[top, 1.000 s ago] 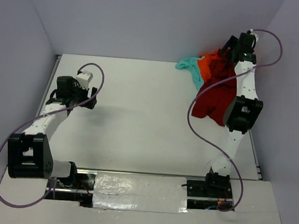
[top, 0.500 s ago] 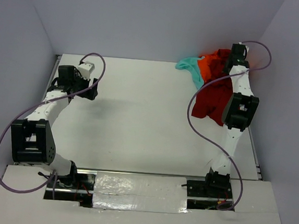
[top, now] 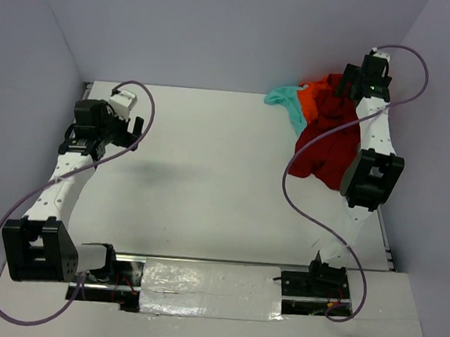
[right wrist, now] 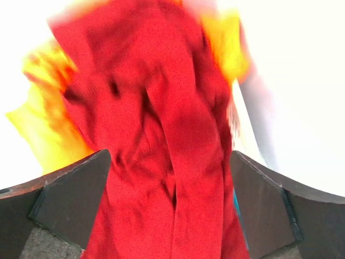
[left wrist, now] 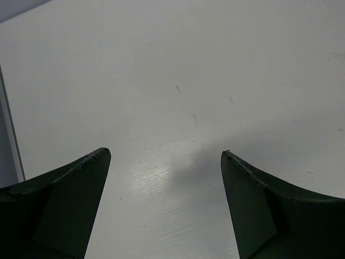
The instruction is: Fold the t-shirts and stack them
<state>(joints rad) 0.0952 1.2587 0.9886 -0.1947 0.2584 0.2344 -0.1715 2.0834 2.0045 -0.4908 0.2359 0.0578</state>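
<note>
I will move my right gripper down onto the dark red t-shirt next, at its far part (top: 348, 99) (right wrist: 169, 143), and then close it there.
The t-shirts lie in a crumpled heap at the table's far right corner. The dark red one (top: 325, 146) spreads toward the front, the bright orange one (top: 314, 97) sits behind it, and a light mint-aqua one (top: 284, 101) sticks out to the left. My right gripper (top: 344, 83) hovers above the heap's back. In the right wrist view it (right wrist: 170, 153) is open, and the dark red shirt (right wrist: 172, 140) fills the space below its jaws, with orange cloth (right wrist: 43, 135) at the sides. My left gripper (top: 133, 133) is open over bare table at the left (left wrist: 165, 151).
Pale walls close in the table (top: 209, 175) at the back and on both sides. The table's left edge (left wrist: 9, 135) runs close to my left gripper. Purple cables (top: 302, 191) loop from both arms. A sliver of teal cloth (right wrist: 236, 208) shows by the right finger.
My right gripper dipped onto the heap, shut briefly, then rose and opened again, empty. My left arm swung its gripper farther left and back.
</note>
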